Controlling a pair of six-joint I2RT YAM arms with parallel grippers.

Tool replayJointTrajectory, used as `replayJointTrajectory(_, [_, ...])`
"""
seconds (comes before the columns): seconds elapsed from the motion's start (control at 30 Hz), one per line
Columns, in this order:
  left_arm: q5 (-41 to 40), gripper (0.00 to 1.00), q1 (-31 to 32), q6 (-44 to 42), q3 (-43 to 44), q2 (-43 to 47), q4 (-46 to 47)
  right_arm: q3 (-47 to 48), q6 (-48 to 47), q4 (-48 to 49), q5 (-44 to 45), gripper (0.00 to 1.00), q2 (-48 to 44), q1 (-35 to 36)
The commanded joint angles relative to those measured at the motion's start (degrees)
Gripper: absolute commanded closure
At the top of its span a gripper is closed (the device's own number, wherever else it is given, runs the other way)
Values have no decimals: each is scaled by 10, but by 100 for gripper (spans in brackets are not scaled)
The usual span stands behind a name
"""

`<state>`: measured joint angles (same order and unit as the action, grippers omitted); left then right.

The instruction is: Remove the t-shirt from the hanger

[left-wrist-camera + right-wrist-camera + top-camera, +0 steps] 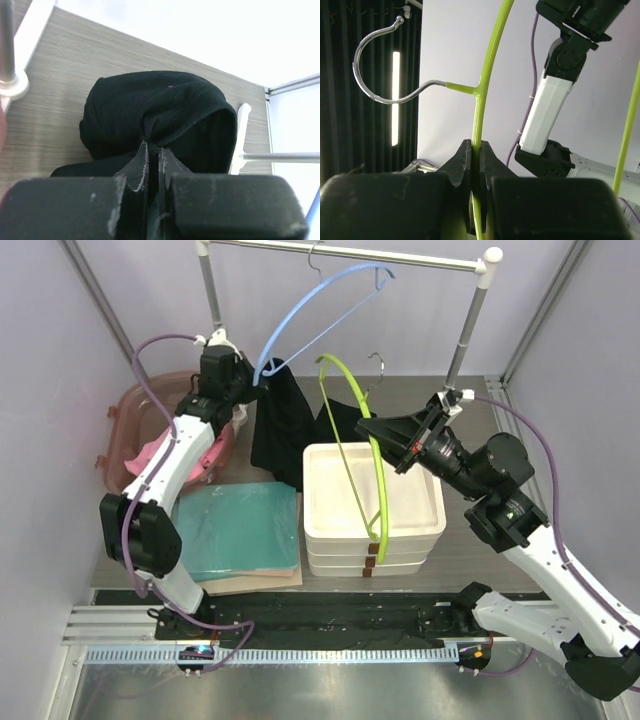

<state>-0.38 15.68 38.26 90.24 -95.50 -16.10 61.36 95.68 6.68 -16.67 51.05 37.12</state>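
Observation:
My right gripper carries the lime-green hanger [378, 490] outward next, then hooks and releases it on the bare rack bar beside the blue hanger, since that bar lies outward of the gripper.
The black t-shirt [283, 425] hangs bunched from my left gripper [262, 380] at the back of the table. In the left wrist view the jaws of that gripper [153, 146] are shut on a fold of the t-shirt [150, 105] at its stitched hem. My right gripper [362, 425] is shut on the lime-green hanger [378, 490], which stands tilted over the white trays. In the right wrist view the right gripper [476, 145] pinches the hanger [490, 50] just below its metal hook [375, 60]. The hanger is clear of the shirt, with no cloth on it.
A blue hanger [310, 305] hangs on the rack rail [350, 254]. Stacked white trays [400, 510] sit at centre, a folded teal cloth [240, 530] to their left, a pink basket [130, 430] at far left. The rack post [10, 80] stands close to the left gripper.

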Motion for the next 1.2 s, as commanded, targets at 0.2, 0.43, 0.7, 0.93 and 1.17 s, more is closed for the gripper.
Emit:
replayJointTrajectory(0.2, [28, 100, -27, -28, -9, 92, -58, 165, -129, 10, 24, 99, 158, -39])
replayJointTrajectory(0.43, [24, 100, -35, -33, -92, 164, -68, 294, -175, -36, 107, 99, 236, -74])
replayJointTrajectory(0.7, [-14, 100, -46, -48, -132, 204, -92, 388, -185, -55, 148, 99, 305, -100])
replayJointTrajectory(0.93, [-5, 100, -63, -62, -127, 226, -111, 443, -193, -63, 190, 99, 358, -112])
replayJointTrajectory(1.17, [0, 100, -66, -73, -116, 254, -133, 471, -182, -63, 204, 99, 393, -120])
